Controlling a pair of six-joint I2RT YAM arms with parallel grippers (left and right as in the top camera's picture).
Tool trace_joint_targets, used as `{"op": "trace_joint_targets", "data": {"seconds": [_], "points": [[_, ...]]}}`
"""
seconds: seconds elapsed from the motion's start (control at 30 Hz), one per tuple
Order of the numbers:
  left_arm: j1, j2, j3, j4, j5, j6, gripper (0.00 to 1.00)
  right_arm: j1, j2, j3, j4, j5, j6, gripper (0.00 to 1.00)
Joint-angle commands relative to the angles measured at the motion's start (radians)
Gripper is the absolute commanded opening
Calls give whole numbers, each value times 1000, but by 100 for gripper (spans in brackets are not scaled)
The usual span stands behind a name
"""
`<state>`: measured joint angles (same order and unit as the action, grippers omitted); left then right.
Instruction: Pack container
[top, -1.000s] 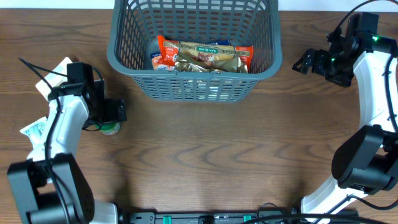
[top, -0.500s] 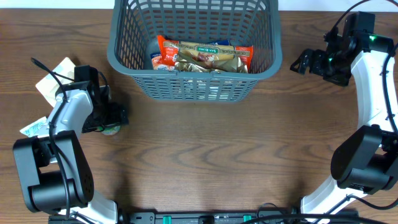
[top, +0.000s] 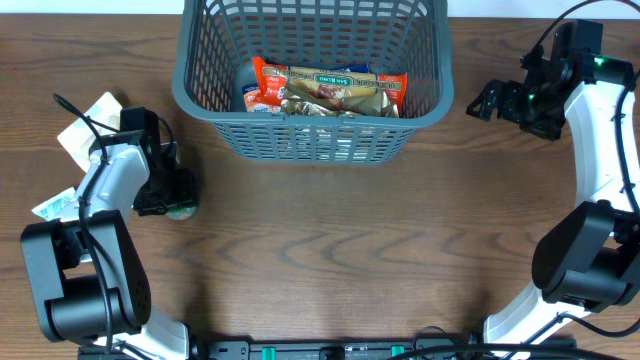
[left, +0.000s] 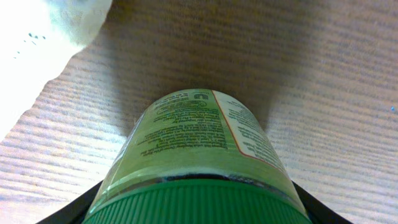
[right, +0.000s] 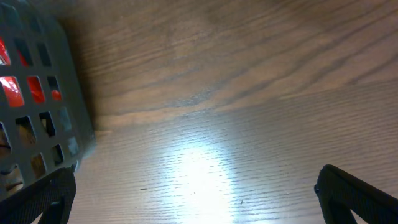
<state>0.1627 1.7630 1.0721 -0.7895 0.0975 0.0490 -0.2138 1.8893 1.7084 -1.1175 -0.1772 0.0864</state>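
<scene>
My left gripper should next lift high, then move outward over the container's rim to the gap beside the packets, because the container's end by the jar (left: 199, 137) is free there.
The dark grey slotted container (top: 310, 118) stands at the back centre and holds red and gold snack packets (top: 330, 90). A jar with a green lid (top: 180, 211) lies on the table at the left. In the left wrist view the jar (left: 199, 137) fills the space between my fingers. My left gripper (top: 165, 195) (left: 199, 214) is shut on the jar at its lid. My right gripper (top: 490, 100) (right: 196, 193) is open and empty, just right of the container, whose corner (right: 37, 112) shows in the right wrist view.
A white packet (top: 90, 120) and a second pale packet (top: 55, 205) lie at the far left beside my left arm. The white packet (left: 37, 43) is also in the left wrist view. Bare wooden table lies in front of the container.
My left gripper has moved down over the jar and closed around its lid. The right arm has barely moved.
</scene>
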Motion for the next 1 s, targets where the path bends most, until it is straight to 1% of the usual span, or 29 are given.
{"op": "trace_joint_targets", "data": {"seconds": [0.0, 0.17, 0.3, 0.5, 0.6, 0.7, 0.77, 0.8, 0.83, 0.97], "points": [[4, -23, 21, -27, -3, -21, 6, 7, -23, -3, -4, -7, -17, 99], [5, -85, 79, -91, -4, -94, 6, 12, -23, -3, -5, -7, -16, 99], [5, -175, 149, -162, -5, -139, 6, 12, -23, -3, -5, -6, -17, 99], [5, -311, 325, -290, -42, -229, 6, 12, -23, -3, -7, -6, -17, 99], [3, -362, 434, -309, -41, -257, 5, 11, -23, -3, -8, -6, -17, 99], [-24, -379, 554, -310, -40, -204, 5, 12, -23, -3, -8, -6, -17, 99], [-70, -373, 646, -310, -26, -114, 5, 12, -23, -3, -8, -7, -16, 99], [-100, -367, 690, -310, -26, -69, 5, 12, -23, -3, -7, -7, -16, 99], [-159, -349, 766, -309, -27, 5, 5, 12, -23, -3, -8, -7, -16, 99], [-293, -287, 927, -294, -71, 125, 5, 12, -23, -3, -9, -7, -16, 99]]}}
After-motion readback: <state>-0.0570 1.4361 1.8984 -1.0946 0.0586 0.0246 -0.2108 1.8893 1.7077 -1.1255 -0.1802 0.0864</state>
